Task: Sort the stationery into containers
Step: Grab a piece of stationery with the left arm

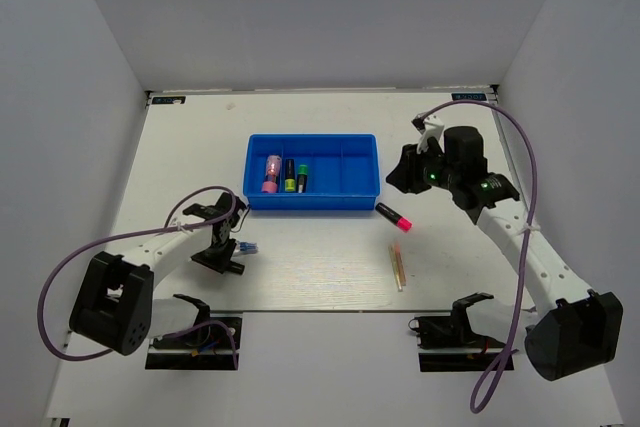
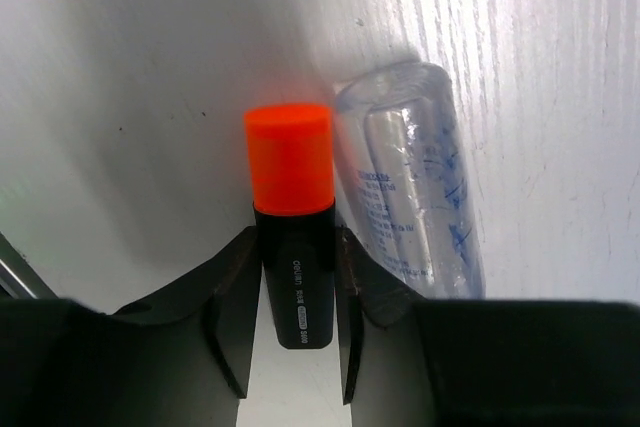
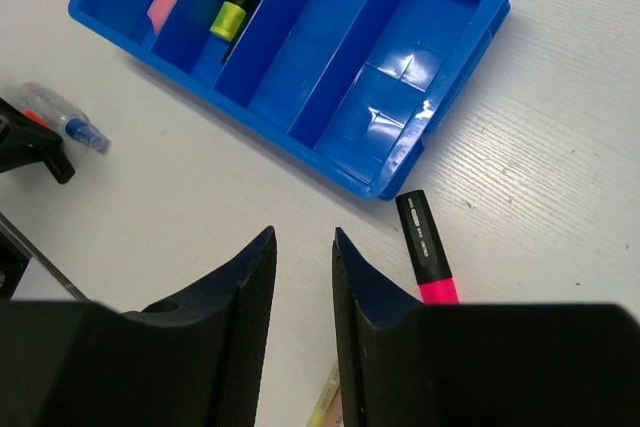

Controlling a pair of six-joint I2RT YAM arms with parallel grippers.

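Observation:
Next, my left gripper rises, goes outward over the blue tray and lowers above the yellow-capped and green-capped markers (image 1: 296,176), since that tray section holds like markers.
My left gripper (image 1: 224,253) is shut on a black marker with an orange cap (image 2: 291,217), low over the table. A clear bluish bottle (image 2: 410,177) lies right beside it, and also shows in the top view (image 1: 247,247). The blue tray (image 1: 312,204) holds a pink tube (image 1: 271,173), a yellow-capped marker (image 1: 289,177) and a green-capped marker (image 1: 302,178). A pink-capped marker (image 1: 394,216) lies on the table by the tray's front right corner (image 3: 428,247). Thin pale sticks (image 1: 398,265) lie nearer. My right gripper (image 3: 303,237) is slightly open and empty, above the table right of the tray (image 3: 400,97).
The tray's two right compartments hold nothing. White walls stand on the left, right and far sides of the table. The arm bases and their cables sit at the near edge.

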